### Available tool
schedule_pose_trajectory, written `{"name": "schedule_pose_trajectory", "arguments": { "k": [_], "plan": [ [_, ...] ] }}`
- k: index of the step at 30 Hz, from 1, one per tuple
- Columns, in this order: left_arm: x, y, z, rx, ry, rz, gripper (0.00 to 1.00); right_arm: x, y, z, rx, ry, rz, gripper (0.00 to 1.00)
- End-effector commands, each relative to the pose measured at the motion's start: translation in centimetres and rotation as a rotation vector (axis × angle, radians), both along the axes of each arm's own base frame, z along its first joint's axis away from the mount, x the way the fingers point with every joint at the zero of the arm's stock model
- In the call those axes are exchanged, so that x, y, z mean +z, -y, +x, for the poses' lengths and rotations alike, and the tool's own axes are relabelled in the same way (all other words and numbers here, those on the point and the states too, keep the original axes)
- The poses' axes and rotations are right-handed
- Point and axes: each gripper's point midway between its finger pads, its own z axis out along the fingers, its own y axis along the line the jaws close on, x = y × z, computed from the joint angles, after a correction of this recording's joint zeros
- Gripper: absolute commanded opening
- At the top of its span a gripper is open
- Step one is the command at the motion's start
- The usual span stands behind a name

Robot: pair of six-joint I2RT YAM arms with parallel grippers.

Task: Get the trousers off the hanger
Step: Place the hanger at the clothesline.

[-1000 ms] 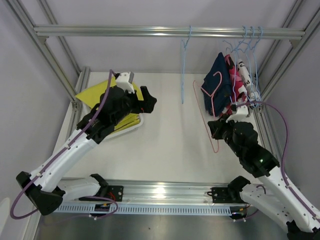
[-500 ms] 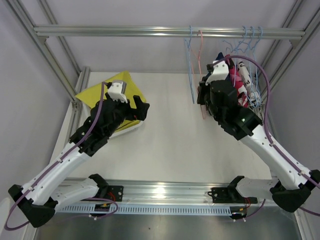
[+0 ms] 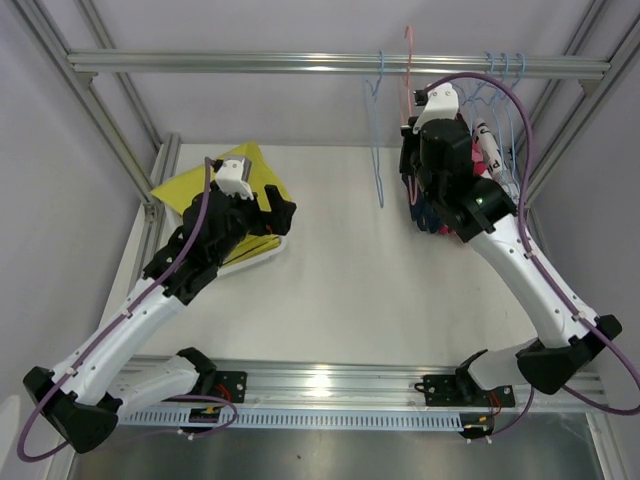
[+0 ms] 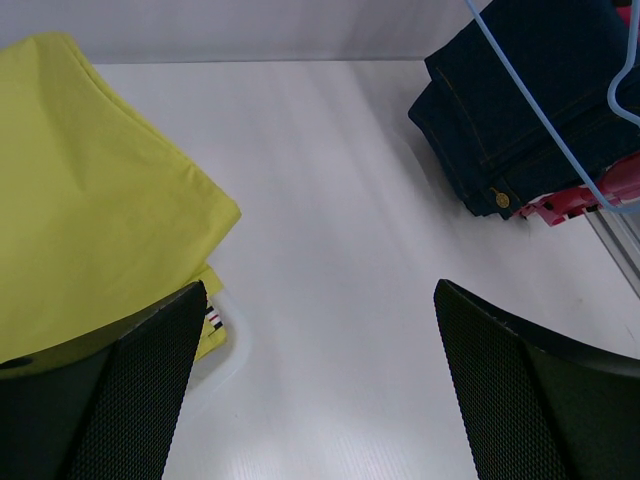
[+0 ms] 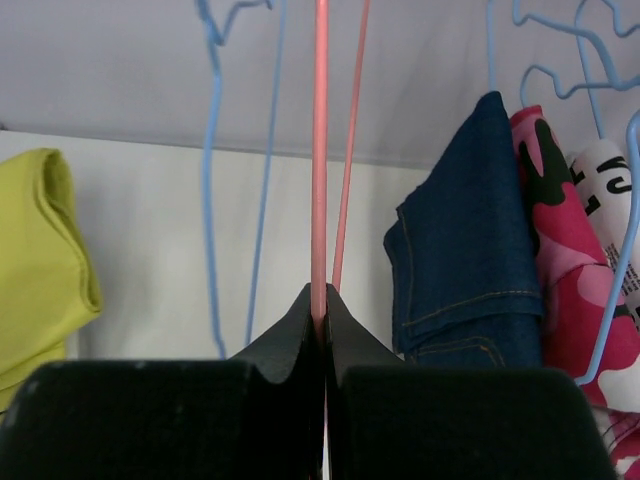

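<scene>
My right gripper will go down next and move toward the empty blue hanger (image 5: 211,150), because the pink hanger (image 5: 320,150) is bare and its hook is above the top bar.
My right gripper (image 5: 322,310) is shut on a thin pink hanger (image 5: 320,150), whose hook reaches up by the top rail (image 3: 250,62); no cloth shows on its wires. Just right of it hang navy blue trousers (image 5: 470,260), pink-red patterned trousers (image 5: 560,260) and white lettered trousers (image 5: 610,190) on blue hangers. In the top view the right gripper (image 3: 412,140) is high, near the rail. My left gripper (image 4: 320,380) is open over bare table, beside the plain yellow trousers (image 4: 90,200) lying at the left (image 3: 245,165).
An empty blue hanger (image 3: 378,140) hangs from the rail just left of the pink one. The yellow trousers rest on a white tray (image 4: 225,350). Frame posts run down both sides of the table.
My right arm has swung up from low over the table to the rail, carrying the pink hanger with it. The left arm has shifted slightly back, still open.
</scene>
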Motion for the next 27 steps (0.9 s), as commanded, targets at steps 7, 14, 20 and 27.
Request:
{"name": "schedule_pose_trajectory", "arguments": {
  "k": [7,14,20,27],
  "plan": [
    [1.1,0.0,0.6,-0.024,-0.005,-0.076,0.99,-3.6,0.3,4.4,0.042,-0.093,0.023,0.0],
    [0.8,-0.2,1.0,-0.03,-0.024,-0.095,0.99,-7.3,-1.8,3.8,0.105,-0.148,0.025,0.0],
    [0.7,-0.2,1.1,-0.028,-0.026,-0.092,0.99,-8.7,-3.2,3.1,0.132,-0.162,0.02,0.0],
    [0.7,-0.2,1.1,-0.031,-0.032,-0.092,1.0,-8.8,-4.5,2.9,0.15,-0.164,0.001,0.0]
  ]
}}
